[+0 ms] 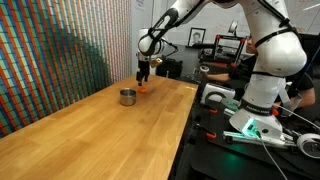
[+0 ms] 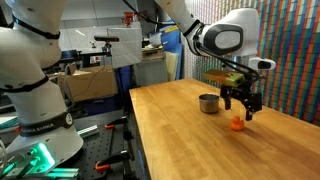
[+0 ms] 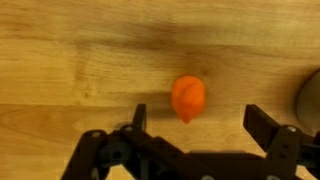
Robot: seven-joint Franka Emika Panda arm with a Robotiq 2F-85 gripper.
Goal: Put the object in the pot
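Observation:
My open gripper needs to move down around the orange object (image 2: 237, 125) (image 3: 188, 97) next and close on its sides, because it lies below with a finger on either side.
The object is a small bright orange roundish item (image 3: 188, 98) lying on the wooden table; it also shows in both exterior views (image 1: 147, 87) (image 2: 237, 124). The pot (image 1: 128, 97) is a short shiny grey metal cylinder with a dark inside, standing beside it (image 2: 208, 103); only its edge shows at the right of the wrist view (image 3: 311, 100). My gripper (image 3: 196, 122) is open and hovers just above the object, fingers either side of it and apart from it, also in both exterior views (image 1: 143, 79) (image 2: 241, 108).
The long wooden table (image 1: 90, 135) runs toward the camera, with a colourful striped wall (image 1: 60, 50) along its side. The base of my white robot arm (image 1: 265, 70) and a cluttered bench stand beyond the table edge.

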